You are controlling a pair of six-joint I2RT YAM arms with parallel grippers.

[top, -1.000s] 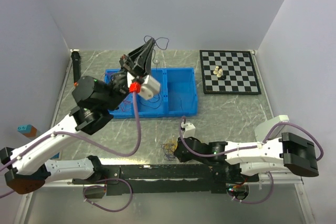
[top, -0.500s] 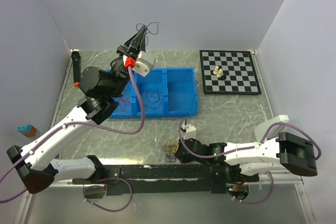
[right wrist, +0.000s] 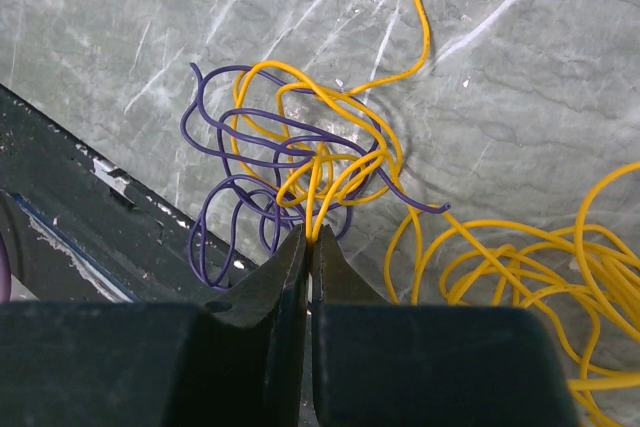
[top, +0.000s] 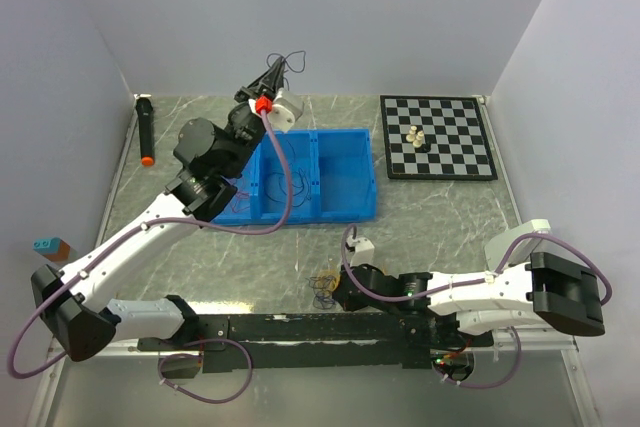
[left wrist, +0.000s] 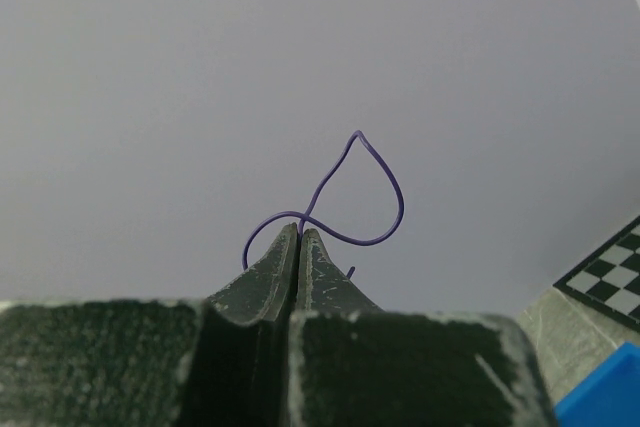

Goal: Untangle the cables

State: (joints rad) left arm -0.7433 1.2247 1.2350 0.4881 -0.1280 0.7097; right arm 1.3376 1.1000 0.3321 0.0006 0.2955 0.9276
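The left gripper next moves down over the blue bin's middle section (top: 301,172), fingers tilting toward the bin (top: 345,209). It then releases the purple wire where thin dark wires already lie.
My left gripper (top: 273,71) is raised high above the back edge of the blue bin (top: 345,209), shut on a single purple wire (left wrist: 352,192) that loops beyond its tips (left wrist: 300,232). My right gripper (top: 333,285) lies low at the table's near edge, shut on a yellow wire (right wrist: 318,179) of a tangle of yellow and purple wires (top: 322,284). In the right wrist view the purple loops (right wrist: 226,209) lie left of the tips (right wrist: 309,233) and more yellow coils (right wrist: 520,267) lie to the right. Thin dark wires (top: 285,185) lie in the bin.
A chessboard (top: 437,136) with a few pieces (top: 416,135) lies at back right. A black marker with an orange tip (top: 146,131) lies at back left. A black rail (top: 300,327) runs along the near edge, just beside the tangle.
My left arm has swung down and back, carrying the purple wire from over the bin to above its back edge. The right gripper has stayed at the tangle.
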